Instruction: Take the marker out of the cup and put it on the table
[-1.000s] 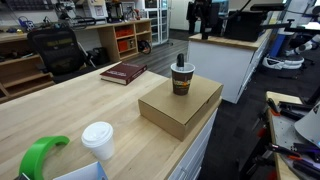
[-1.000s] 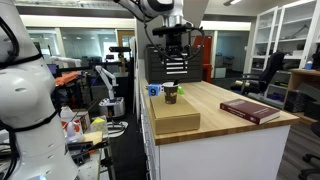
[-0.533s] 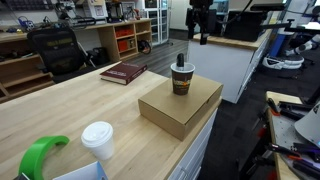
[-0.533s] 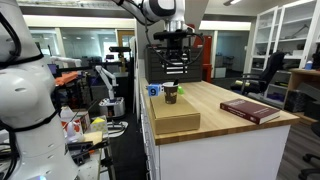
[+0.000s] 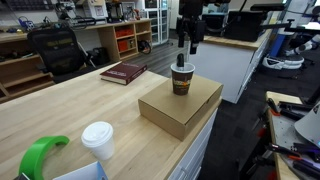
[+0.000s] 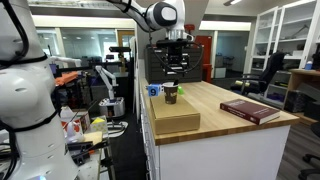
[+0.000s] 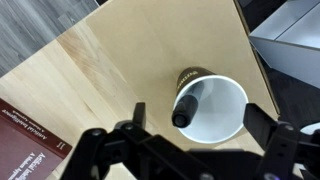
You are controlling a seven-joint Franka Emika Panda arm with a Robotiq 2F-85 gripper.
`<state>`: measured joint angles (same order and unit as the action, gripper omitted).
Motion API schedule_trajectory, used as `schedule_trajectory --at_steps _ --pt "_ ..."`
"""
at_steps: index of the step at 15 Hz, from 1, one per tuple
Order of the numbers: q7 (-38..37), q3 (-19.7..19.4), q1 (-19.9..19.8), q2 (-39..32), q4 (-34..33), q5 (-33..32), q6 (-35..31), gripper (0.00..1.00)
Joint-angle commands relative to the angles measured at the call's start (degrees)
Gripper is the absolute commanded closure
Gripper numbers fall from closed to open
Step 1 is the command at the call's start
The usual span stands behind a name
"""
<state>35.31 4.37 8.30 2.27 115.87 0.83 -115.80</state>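
My gripper's fingers are open. Next I should lower my gripper toward the cup's rim, then close its fingers on the marker's top [image 5: 180, 58] [image 7: 182, 117] above the rim.
The brown paper cup [image 5: 182, 80] stands on a flat cardboard box [image 5: 170, 112] that lies on the pale wood table [image 5: 60, 115]. The dark marker [image 5: 181, 60] sticks up out of the cup. My gripper [image 5: 188, 42] hangs open and empty just above the marker. In the exterior view from the other side, the gripper [image 6: 173, 68] is above the cup [image 6: 171, 94]. The wrist view looks straight down into the cup's white inside [image 7: 222, 112]. The marker [image 7: 188, 104] leans on its left wall. The open fingers [image 7: 198, 128] show on either side of the cup in the wrist view.
A dark red book [image 5: 123, 72] lies on the table behind the box and also shows in the wrist view [image 7: 25, 135]. A white-lidded cup [image 5: 98, 138] and a green object [image 5: 38, 155] sit near the front edge. A white robot body [image 6: 25, 110] stands beside the table.
My gripper has come down and moved over the cup, from close by to just above the marker. The cup and marker have not moved.
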Motion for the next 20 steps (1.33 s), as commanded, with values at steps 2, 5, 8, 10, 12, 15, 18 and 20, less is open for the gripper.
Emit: schedule_trajectory --at_steps 2,5,8,10,12,15,18,20 --pt "0.1 1.9 0.0 -2.5 -2.7 0.9 0.2 0.0" --pt "0.4 2.3 -0.4 -3.5 -2.7 0.8 0.0 0.0" --pt "0.3 2.3 -0.6 -4.2 -2.8 0.4 -0.2 0.0" --pt "0.3 2.2 -0.8 -4.6 -2.9 0.4 -0.3 0.0" --pt "0.4 2.2 -1.0 -5.3 -3.2 0.4 -0.3 0.0" --pt "0.7 2.1 -1.3 -6.4 -3.9 0.6 -0.4 0.0" --pt "0.7 2.2 -1.5 -6.2 -4.0 0.7 -0.1 0.26" --pt "0.8 2.2 -1.6 -6.3 -4.2 0.7 -0.1 0.39"
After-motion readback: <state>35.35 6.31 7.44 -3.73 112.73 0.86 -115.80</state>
